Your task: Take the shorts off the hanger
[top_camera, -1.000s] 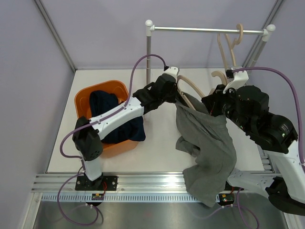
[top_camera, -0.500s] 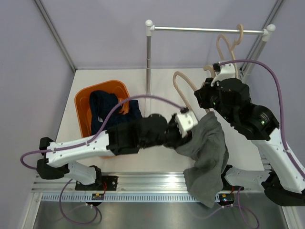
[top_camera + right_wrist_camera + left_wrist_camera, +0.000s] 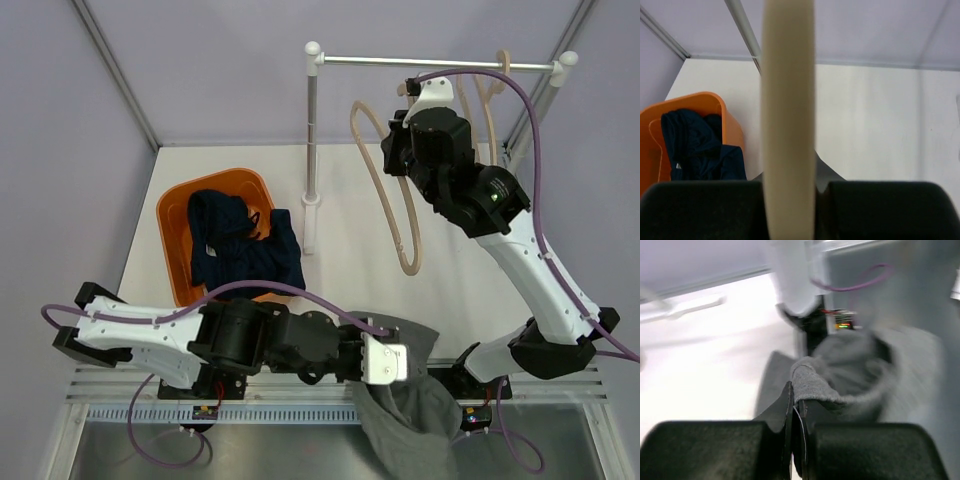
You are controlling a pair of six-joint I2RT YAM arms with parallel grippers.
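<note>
Next, my left gripper goes up, left in the top view and down into the orange tub to release the grey shorts, since navy shorts lie there.
The grey shorts hang crumpled over the table's near edge, off the hanger. My left gripper is raised above that edge, shut on a fold of the grey shorts; in the left wrist view the cloth is pinched between the closed fingertips. My right gripper is raised near the rail, shut on the bare beige hanger, whose bar runs up between the jaws. The navy shorts lie in the orange tub with part draped over its rim.
A clothes rack stands at the back with a metal rail and metal posts. More beige hangers hang at its right end. The right wrist view shows the tub and the navy shorts at lower left.
My left gripper pulled the grey shorts off the hanger and over to the near edge. My right gripper lifted the now bare hanger up and back toward the rail.
</note>
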